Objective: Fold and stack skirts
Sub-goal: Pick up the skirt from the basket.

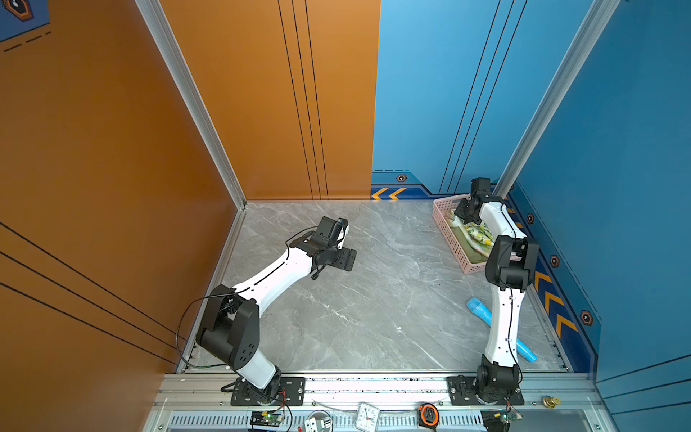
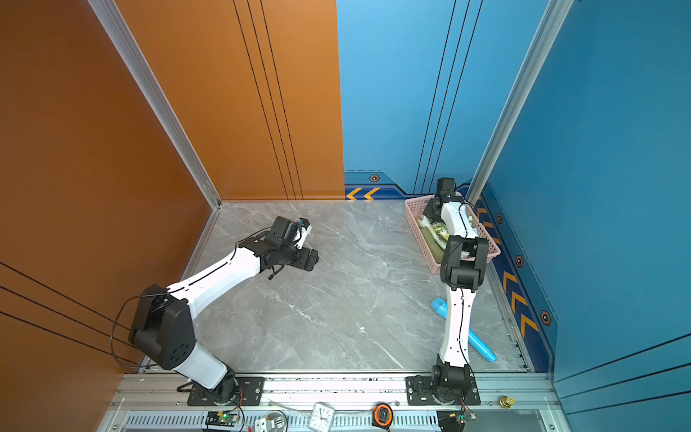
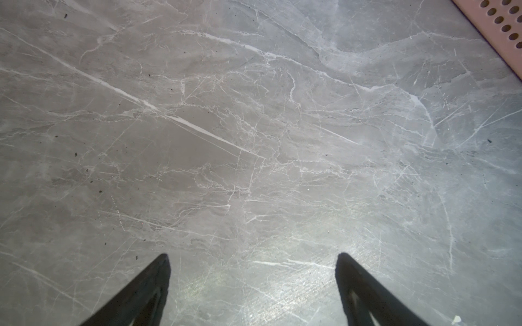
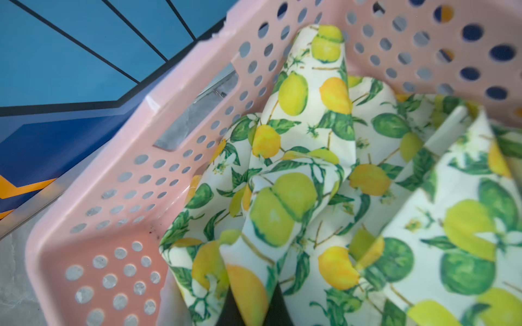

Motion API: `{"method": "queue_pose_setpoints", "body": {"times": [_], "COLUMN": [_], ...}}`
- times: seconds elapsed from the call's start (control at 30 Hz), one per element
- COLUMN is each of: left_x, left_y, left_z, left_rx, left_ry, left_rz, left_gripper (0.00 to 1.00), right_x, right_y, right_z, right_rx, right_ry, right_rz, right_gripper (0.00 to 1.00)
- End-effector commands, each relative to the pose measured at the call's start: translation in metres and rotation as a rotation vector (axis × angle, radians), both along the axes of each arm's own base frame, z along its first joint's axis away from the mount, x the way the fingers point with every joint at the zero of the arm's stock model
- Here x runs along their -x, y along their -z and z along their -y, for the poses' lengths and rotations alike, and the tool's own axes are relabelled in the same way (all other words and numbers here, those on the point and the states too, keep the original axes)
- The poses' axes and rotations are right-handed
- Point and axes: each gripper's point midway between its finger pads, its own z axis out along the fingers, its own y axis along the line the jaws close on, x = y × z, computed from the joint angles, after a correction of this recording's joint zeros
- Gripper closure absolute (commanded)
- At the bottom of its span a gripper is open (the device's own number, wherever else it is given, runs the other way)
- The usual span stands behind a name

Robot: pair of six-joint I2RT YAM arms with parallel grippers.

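My right gripper will next lift clear, then swing back and to the left to let go of the fold of the lemon skirt from high above the table, because bare marble in the middle of the table lies back from it, toward my left gripper.
The white skirt with yellow-green lemon print [image 4: 296, 169] lies crumpled in the pink perforated basket [image 4: 127, 183] at the back right of the table. In both top views the lemon skirt [image 1: 478, 232] [image 2: 441, 233] rests on the olive green skirt [image 1: 476, 256] [image 2: 433, 247]. My right gripper [image 4: 254, 293] reaches down into the basket [image 1: 447, 232] and is shut on a fold of the lemon skirt. Its dark fingers [image 4: 234, 307] pinch the cloth from both sides. My left gripper [image 3: 252, 255] hangs open over bare grey marble at the middle left [image 1: 349, 259], holding nothing.
A blue tube [image 1: 482, 310] lies on the table at the right, partly under my right arm. The basket's corner [image 3: 505, 22] shows in the left wrist view. Orange and blue walls enclose the table. A clock [image 1: 367, 416] and tape measure [image 1: 428, 413] sit on the front rail.
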Motion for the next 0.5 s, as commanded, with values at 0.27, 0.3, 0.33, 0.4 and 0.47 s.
{"method": "queue_pose_setpoints", "body": {"times": [0.27, 0.3, 0.33, 0.4, 0.47], "left_x": [-0.005, -0.006, -0.007, -0.009, -0.012], "left_y": [-0.02, -0.021, -0.022, -0.024, -0.027], "left_z": [-0.01, -0.012, -0.015, -0.019, -0.024], "left_rx": [0.047, 0.049, 0.049, 0.054, 0.066], "left_ry": [-0.024, -0.031, -0.037, -0.05, -0.066], "left_rz": [0.052, 0.054, 0.057, 0.061, 0.066], "left_gripper": [0.07, 0.08, 0.07, 0.07, 0.08], "right_x": [0.042, 0.049, 0.054, 0.066, 0.077], "right_y": [-0.249, -0.267, -0.282, -0.316, -0.343], "right_z": [0.015, 0.011, 0.007, -0.008, -0.029], "right_rx": [0.167, 0.179, 0.189, 0.203, 0.213], "right_ry": [0.079, 0.076, 0.07, 0.044, 0.009], "right_rz": [0.412, 0.447, 0.476, 0.541, 0.594], "right_gripper": [1.0, 1.0, 1.0, 1.0, 1.0]}}
